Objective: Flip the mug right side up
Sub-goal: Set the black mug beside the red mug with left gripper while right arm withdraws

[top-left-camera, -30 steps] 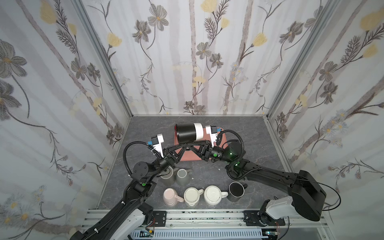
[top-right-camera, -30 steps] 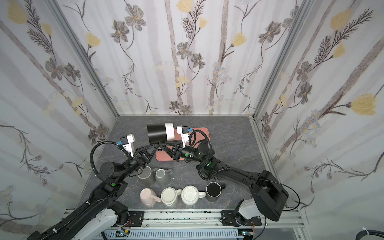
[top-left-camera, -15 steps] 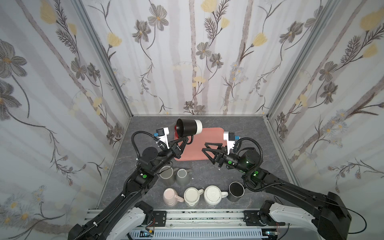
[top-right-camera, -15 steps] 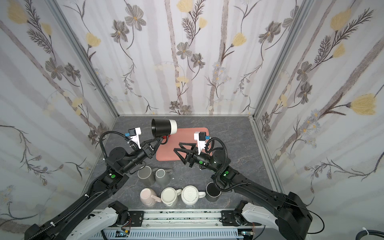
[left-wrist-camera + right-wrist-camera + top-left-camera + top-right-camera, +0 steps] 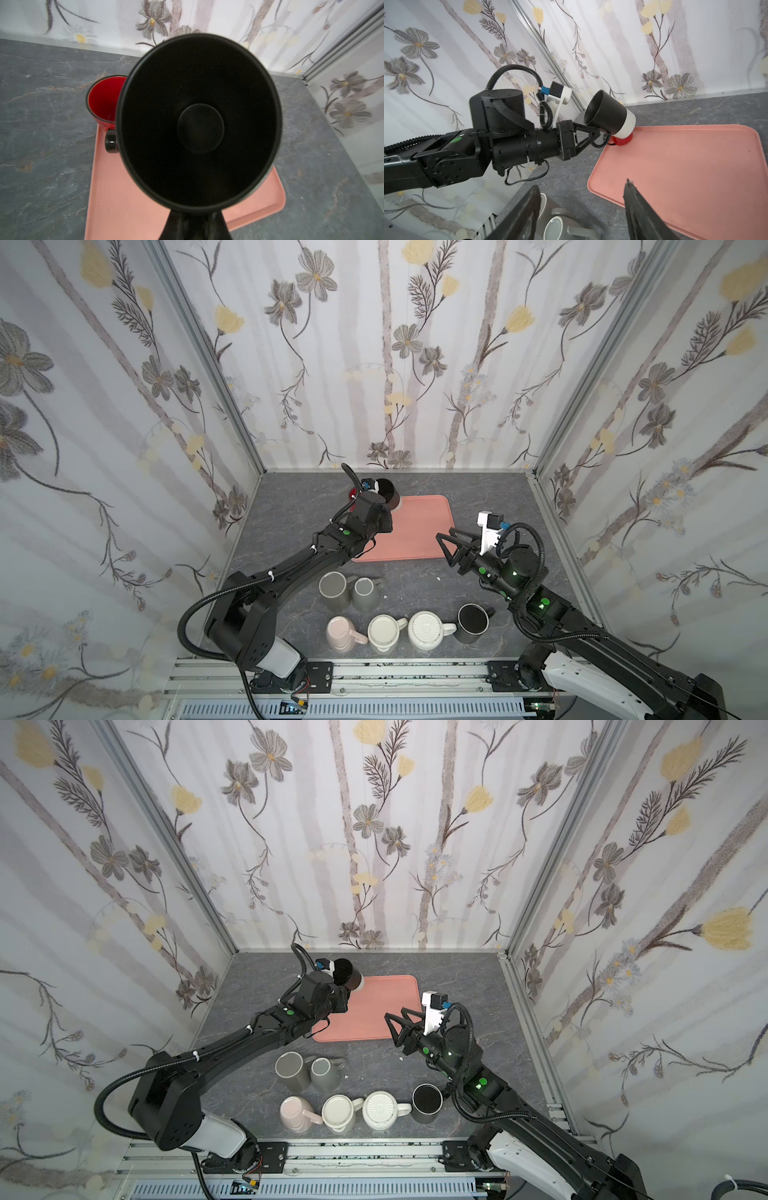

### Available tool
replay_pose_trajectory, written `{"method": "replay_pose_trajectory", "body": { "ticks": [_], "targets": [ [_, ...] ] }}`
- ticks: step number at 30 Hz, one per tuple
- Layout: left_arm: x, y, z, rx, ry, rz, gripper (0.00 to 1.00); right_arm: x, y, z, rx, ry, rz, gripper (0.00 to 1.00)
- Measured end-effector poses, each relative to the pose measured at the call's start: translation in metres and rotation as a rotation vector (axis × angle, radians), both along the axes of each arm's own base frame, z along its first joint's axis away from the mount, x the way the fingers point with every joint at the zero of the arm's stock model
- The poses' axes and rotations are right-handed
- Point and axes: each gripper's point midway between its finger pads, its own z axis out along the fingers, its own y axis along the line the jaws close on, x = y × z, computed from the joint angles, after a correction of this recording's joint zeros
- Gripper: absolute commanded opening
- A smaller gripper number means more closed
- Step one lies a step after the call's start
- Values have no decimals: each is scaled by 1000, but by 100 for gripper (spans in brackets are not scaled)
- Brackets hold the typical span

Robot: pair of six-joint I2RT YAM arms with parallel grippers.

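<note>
The spot on the tray beside the red mug is below my left gripper, and the mug hangs tilted, so I should tip the gripper down, lower the mug there and release.
The mug [image 5: 387, 490] [image 5: 346, 974] is black with a white base. It hangs tilted over the back left corner of the pink tray [image 5: 415, 533] [image 5: 685, 166], mouth up and toward the left arm. My left gripper [image 5: 600, 133] is shut on its handle. In the left wrist view its dark inside [image 5: 199, 120] fills the middle, with the left gripper [image 5: 195, 220] under the rim. My right gripper [image 5: 446, 549] [image 5: 392, 1029] [image 5: 581, 185] stands open and empty by the tray's right front corner, well clear of the mug.
A red mug [image 5: 101, 99] [image 5: 623, 141] stands upright on the tray's back left corner, just left of the held mug. In front of the tray are two grey mugs [image 5: 334, 589], and a front row of pink [image 5: 338, 632], cream, white and black mugs [image 5: 471, 620].
The right gripper has let go of the mug, opened and drawn back to the right. The left arm has carried the mug to the tray's back left corner and tipped its mouth upward.
</note>
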Motion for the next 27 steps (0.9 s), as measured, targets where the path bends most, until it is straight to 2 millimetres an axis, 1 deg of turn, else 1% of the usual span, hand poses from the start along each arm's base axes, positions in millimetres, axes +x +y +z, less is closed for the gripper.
{"method": "replay_pose_trajectory", "body": {
  "ticks": [5, 10, 14, 17, 20, 27],
  "targets": [
    [29, -13, -27, 77, 27, 22, 0, 0, -17, -3, -15, 3, -52, 66],
    [49, -23, -48, 143, 45, 30, 0, -1, -29, -4, -23, 3, -82, 66],
    [63, -27, -66, 195, 56, 43, 0, 0, -37, -9, -34, 14, -104, 67],
    [69, -27, -81, 240, 81, 55, 0, 1, -41, -11, -37, 19, -117, 67],
    [75, -26, -91, 285, 95, 62, 0, 2, -45, -10, -34, 15, -127, 67],
    [84, -17, -104, 333, 129, 93, 0, 3, -50, -13, -40, 24, -142, 68]
  ]
}}
